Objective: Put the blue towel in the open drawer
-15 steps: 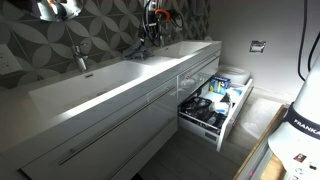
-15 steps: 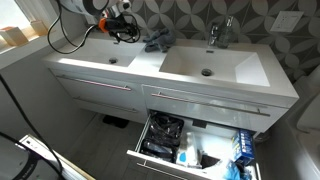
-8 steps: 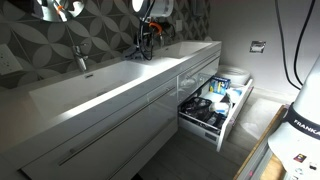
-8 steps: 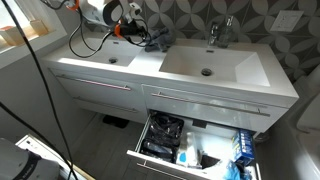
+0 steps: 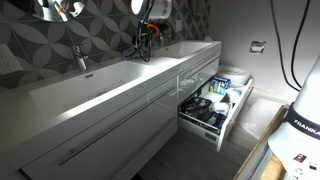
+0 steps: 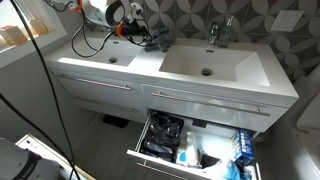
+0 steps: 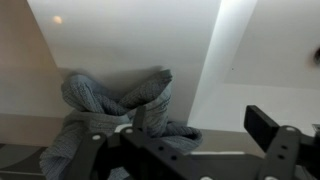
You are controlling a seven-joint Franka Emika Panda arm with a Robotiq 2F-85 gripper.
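My gripper turns and lowers onto the crumpled middle next, since neither finger is at the towel's folds yet and the gripper is still short of them.
The blue towel lies crumpled on the white countertop between the two sinks, against the patterned wall; it also shows in an exterior view. My gripper is open and empty, still short of the towel, with neither finger touching it. In both exterior views the gripper hangs just beside the towel. The open drawer is pulled out at the bottom of the vanity, below the counter.
The drawer holds several bottles and dark items. Two sinks with faucets flank the towel. The patterned wall is close behind it. A cable trails from the arm over the counter.
The arm has moved along the counter and down toward the towel; the gripper is still some way off it. The towel and the drawer have not moved.
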